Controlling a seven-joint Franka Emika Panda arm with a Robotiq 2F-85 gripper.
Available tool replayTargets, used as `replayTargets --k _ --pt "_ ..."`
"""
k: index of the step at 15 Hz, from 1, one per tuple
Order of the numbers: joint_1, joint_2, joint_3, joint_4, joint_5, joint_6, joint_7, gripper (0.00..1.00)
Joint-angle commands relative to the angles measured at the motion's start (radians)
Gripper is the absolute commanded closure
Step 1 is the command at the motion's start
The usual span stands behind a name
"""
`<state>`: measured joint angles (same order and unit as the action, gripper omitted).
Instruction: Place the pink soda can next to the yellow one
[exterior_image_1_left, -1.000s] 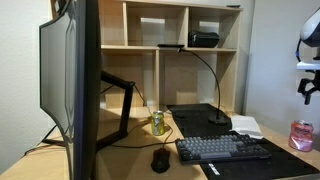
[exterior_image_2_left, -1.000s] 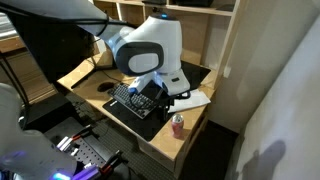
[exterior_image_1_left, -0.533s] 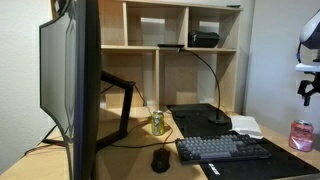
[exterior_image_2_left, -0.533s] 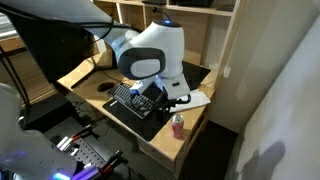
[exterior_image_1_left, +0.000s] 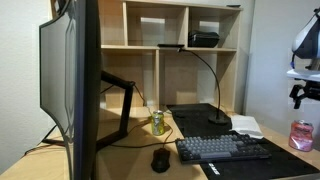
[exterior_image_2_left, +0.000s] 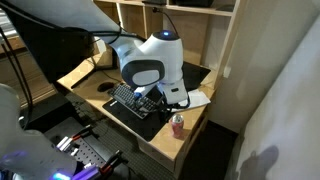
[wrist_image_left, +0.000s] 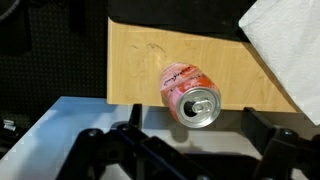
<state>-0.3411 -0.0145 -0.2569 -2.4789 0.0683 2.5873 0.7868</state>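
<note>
The fingers of my gripper will next go down to the upper sides of the pink soda can (exterior_image_1_left: 301, 132) (wrist_image_left: 194, 99).
The pink soda can (exterior_image_1_left: 302, 135) stands upright near the desk's corner edge; it also shows in an exterior view (exterior_image_2_left: 178, 125) and from above in the wrist view (wrist_image_left: 190, 92), silvery top towards me. The yellow one (exterior_image_1_left: 157, 122) stands far across the desk by the monitor arm; it is hidden in the other views. My gripper (wrist_image_left: 185, 150) is open and empty, its fingers spread wide, hovering above the pink can without touching it. In an exterior view the gripper (exterior_image_1_left: 299, 94) hangs above the can.
A dark keyboard (exterior_image_1_left: 222, 148) on a black mat and a mouse (exterior_image_1_left: 160, 160) lie between the two cans. A large monitor (exterior_image_1_left: 70, 80), a desk lamp (exterior_image_1_left: 218, 120) and white paper (wrist_image_left: 285, 40) are nearby. The desk edge (wrist_image_left: 140, 101) runs right beside the pink can.
The arm's wrist has shifted slightly and come a little lower over the pink can. Both cans have stayed in place.
</note>
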Motion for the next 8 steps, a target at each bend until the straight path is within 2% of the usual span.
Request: replayTargets --k 1,8 --pt "0.019 0.077 -0.015 -0.017 0.048 0.155 -0.002 0.0" --pt "0.053 0.205 -0.007 0.017 0.219 0.302 -0.028 0.0"
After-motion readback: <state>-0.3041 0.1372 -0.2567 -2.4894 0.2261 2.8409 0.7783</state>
